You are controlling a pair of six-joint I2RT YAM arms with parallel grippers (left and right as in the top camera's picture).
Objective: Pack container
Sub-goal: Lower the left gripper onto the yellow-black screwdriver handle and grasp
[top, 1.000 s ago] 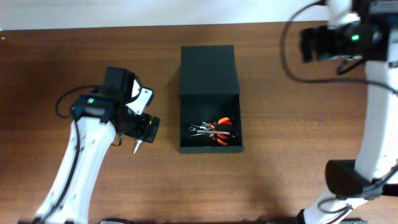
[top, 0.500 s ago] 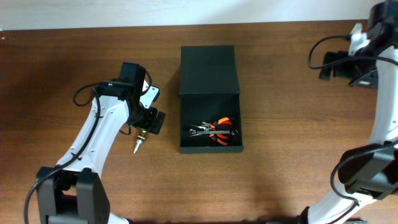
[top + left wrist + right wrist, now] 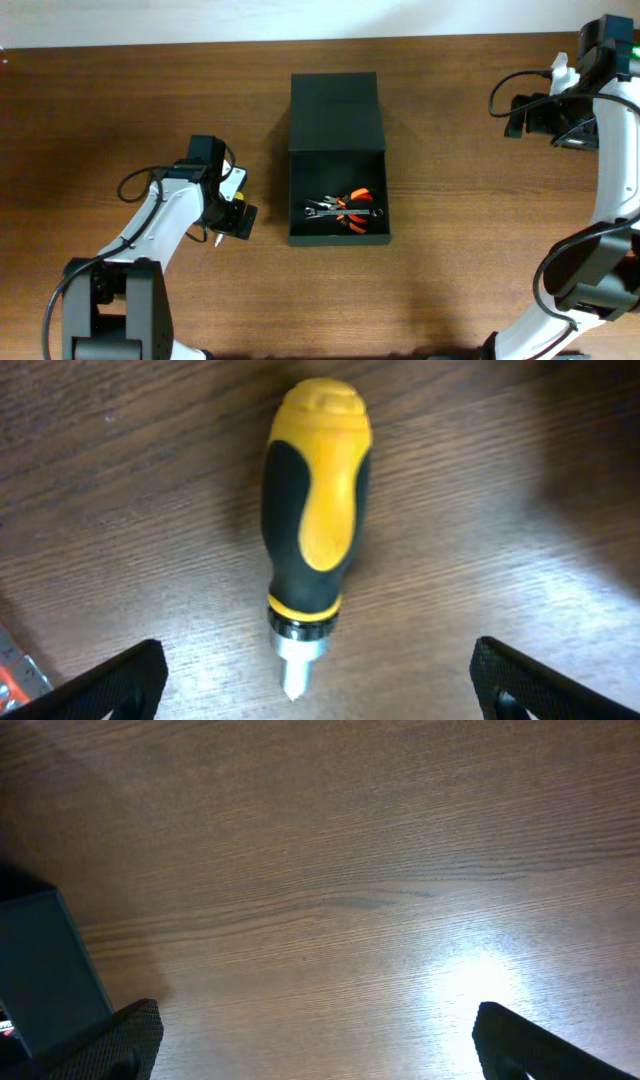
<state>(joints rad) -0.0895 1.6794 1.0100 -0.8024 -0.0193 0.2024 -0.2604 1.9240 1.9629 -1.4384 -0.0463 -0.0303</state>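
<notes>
The left gripper's open fingers are above the table, spread wide enough to fit around the screwdriver. My left gripper comes down onto the dark lower part of its handle next and closes.
The container [image 3: 338, 236] is a dark green-black box in the middle of the table, its flap lid [image 3: 335, 110] lying open toward the back. Orange-handled pliers [image 3: 352, 200] and a wrench [image 3: 340, 212] lie inside. A yellow-and-black screwdriver [image 3: 315, 510] lies on the wood left of the box. My left gripper [image 3: 320, 682] is open just above it, one finger on each side of the tip. In the overhead view this gripper [image 3: 236, 217] hides most of the screwdriver [image 3: 217, 239]. My right gripper [image 3: 320, 1040] is open and empty over bare wood at the far right [image 3: 532, 118].
The right wrist view shows a corner of the container [image 3: 40, 970] at its left edge. The brown wooden table [image 3: 450, 280] runs to a pale wall at the back.
My left gripper has moved a little toward the front and lower over the screwdriver. My right arm has swung right and down to the far right of the table.
</notes>
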